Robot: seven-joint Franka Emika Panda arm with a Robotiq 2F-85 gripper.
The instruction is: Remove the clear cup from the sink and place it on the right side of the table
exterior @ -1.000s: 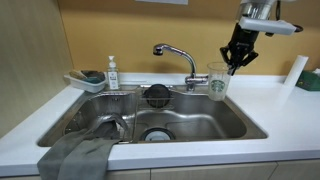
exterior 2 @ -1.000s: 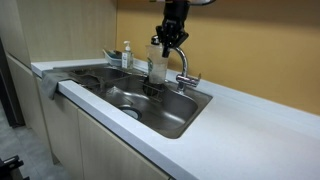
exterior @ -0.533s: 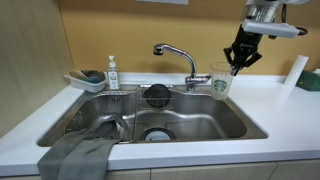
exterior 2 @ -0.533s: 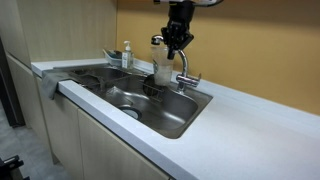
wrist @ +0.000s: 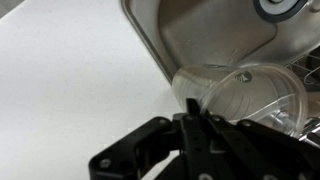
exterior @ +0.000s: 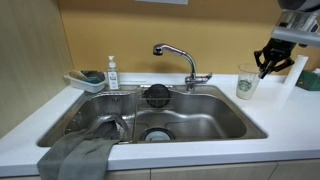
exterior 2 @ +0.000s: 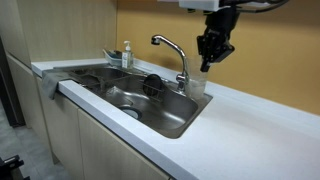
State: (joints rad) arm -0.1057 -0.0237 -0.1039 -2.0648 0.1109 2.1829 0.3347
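Observation:
The clear cup [exterior: 247, 83] goes away from the sink and down onto the white tabletop next, where my gripper releases it, as it hangs close to the sink's rim.
The clear cup [exterior: 247, 83] with a greenish mark hangs from my gripper [exterior: 267, 63], which is shut on its rim. It is just past the right rim of the steel sink [exterior: 200, 125], low over the white table [exterior: 285, 112]. In an exterior view the cup [exterior 2: 197, 84] shows faintly under the gripper [exterior 2: 211, 55], beside the sink [exterior 2: 165, 112] and the table [exterior 2: 260, 135]. In the wrist view my fingers [wrist: 190, 122] pinch the cup's wall [wrist: 250, 95], with the sink corner [wrist: 200, 35] and the table [wrist: 70, 80] below.
A chrome faucet [exterior: 182, 57] [exterior 2: 171, 50] stands behind the basin. A pump bottle [exterior: 112, 74] and a sponge tray [exterior: 87, 80] are at the back left. A grey cloth [exterior: 75, 158] hangs over the front rim. A tall white cylinder [exterior: 291, 72] stands near the cup.
My gripper has carried the cup to the right, from beside the faucet at the sink's back edge to over the counter past the sink's right rim.

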